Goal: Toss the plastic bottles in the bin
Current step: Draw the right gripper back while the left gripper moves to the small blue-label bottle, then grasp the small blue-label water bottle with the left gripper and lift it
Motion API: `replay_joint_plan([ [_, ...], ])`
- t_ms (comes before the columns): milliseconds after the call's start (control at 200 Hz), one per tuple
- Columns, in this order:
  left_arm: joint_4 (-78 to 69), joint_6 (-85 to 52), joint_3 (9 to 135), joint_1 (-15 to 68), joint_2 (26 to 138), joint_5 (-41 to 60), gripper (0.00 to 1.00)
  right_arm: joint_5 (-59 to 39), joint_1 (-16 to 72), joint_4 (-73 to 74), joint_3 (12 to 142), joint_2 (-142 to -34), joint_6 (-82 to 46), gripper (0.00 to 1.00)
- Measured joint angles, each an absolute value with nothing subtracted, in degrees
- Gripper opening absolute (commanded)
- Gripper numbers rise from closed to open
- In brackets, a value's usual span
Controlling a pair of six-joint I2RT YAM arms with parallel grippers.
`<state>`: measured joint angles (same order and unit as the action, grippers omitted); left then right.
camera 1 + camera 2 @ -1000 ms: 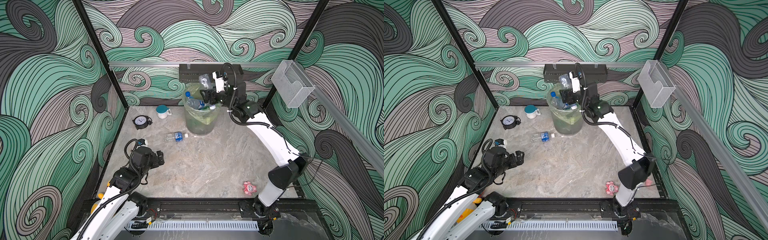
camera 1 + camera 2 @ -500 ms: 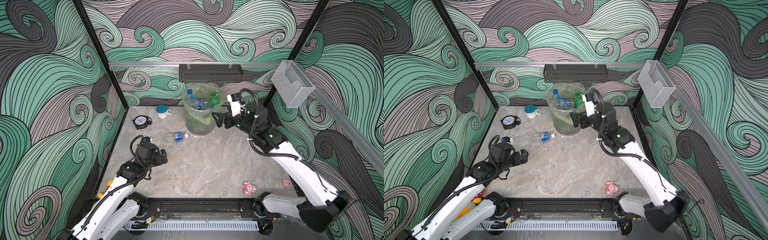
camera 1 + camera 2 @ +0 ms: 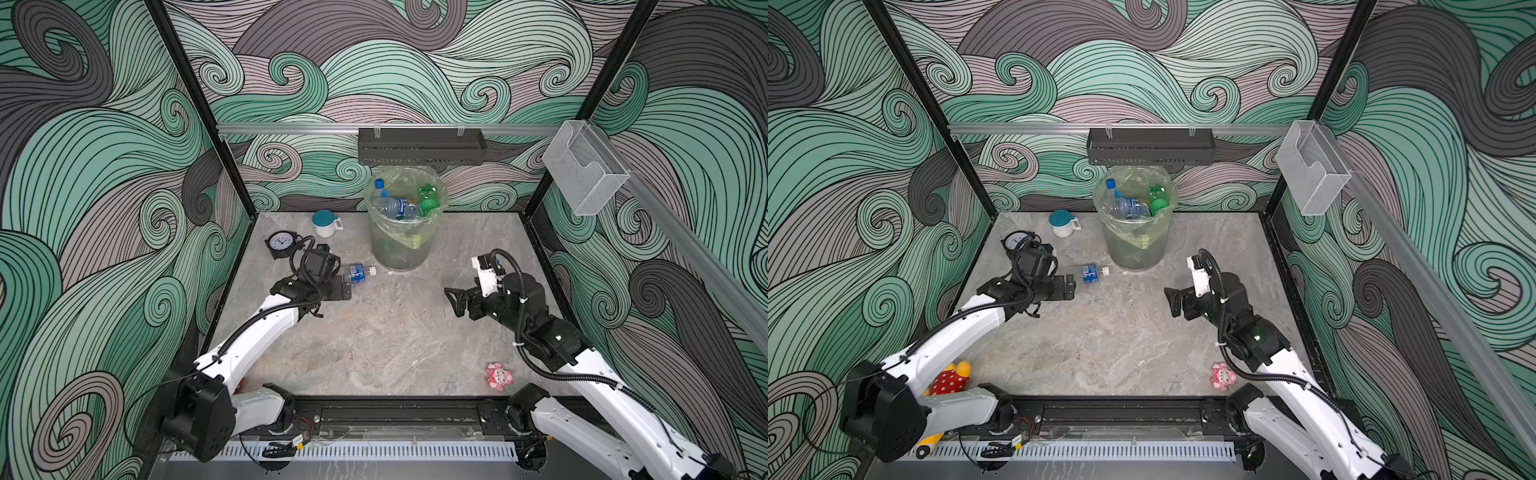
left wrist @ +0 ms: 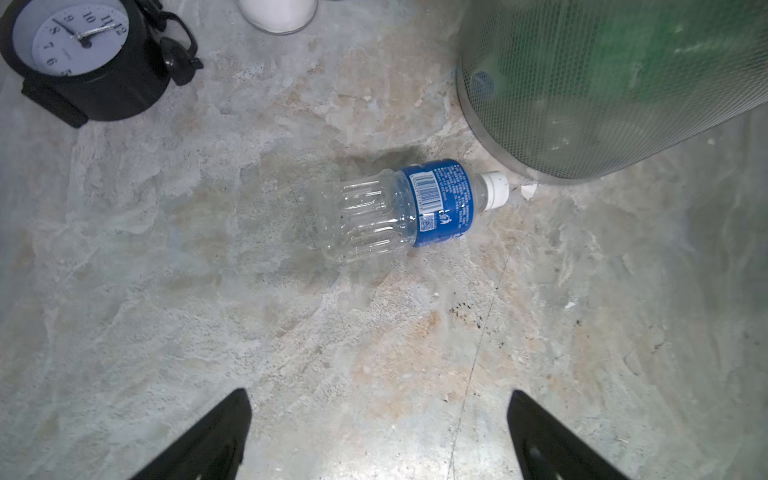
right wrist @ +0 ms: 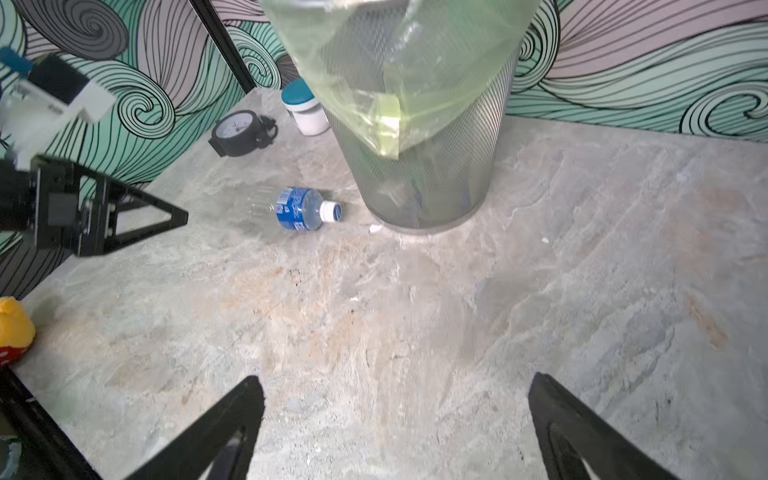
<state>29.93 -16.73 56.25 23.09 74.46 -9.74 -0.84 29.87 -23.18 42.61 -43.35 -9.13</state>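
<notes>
The bottle on the table lies lengthwise across the gap between the robot's fingers, so the left gripper should next move outward and down and turn onto the bottle's blue label (image 3: 1089,273) (image 4: 440,201).
One clear plastic bottle (image 3: 359,273) (image 3: 1091,274) with a blue label and white cap lies on its side on the table. Its cap points at the foot of the bin (image 3: 401,249) (image 3: 1136,253). The bin's top holds a clear blue-labelled bottle (image 3: 395,206) and a green one (image 3: 428,199). My left gripper (image 3: 343,287) (image 4: 376,399) is open just short of the lying bottle (image 4: 407,208), touching nothing. My right gripper (image 3: 453,299) (image 5: 395,382) hangs open and empty over the table, right of centre, facing the bin (image 5: 428,166) and bottle (image 5: 303,209).
A black alarm clock (image 3: 280,243) and a white jar with a teal lid (image 3: 325,222) stand at the back left. A pink toy (image 3: 500,376) lies front right, a red and yellow toy (image 3: 951,376) front left. A black shelf (image 3: 419,145) hangs above the bin.
My right arm swung from above the bin down and back over the table; the bottle it carried has left its jaws. My left gripper moved forward toward the lying bottle.
</notes>
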Motion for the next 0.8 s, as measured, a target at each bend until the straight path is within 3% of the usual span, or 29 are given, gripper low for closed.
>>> replay_joint_plan([
  [370, 31.14, -0.30, 75.05, 22.94, 99.44, -11.46, 0.98, -0.08, 29.87, -24.69, 38.22, -35.57, -12.45, 0.99],
  [695, 32.88, 7.94, 81.80, 22.87, 110.72, -8.51, 0.98, -0.56, 29.87, -24.64, 37.76, -35.70, -14.00, 0.99],
  [765, 33.30, 8.86, 82.65, 22.87, 112.86, -8.49, 0.94, -0.69, 29.87, -24.64, 37.58, -35.92, -14.24, 0.99],
  [801, 33.43, 9.13, 82.72, 22.87, 113.60, -8.49, 0.87, -0.84, 29.87, -24.67, 37.54, -35.99, -14.37, 0.99],
])
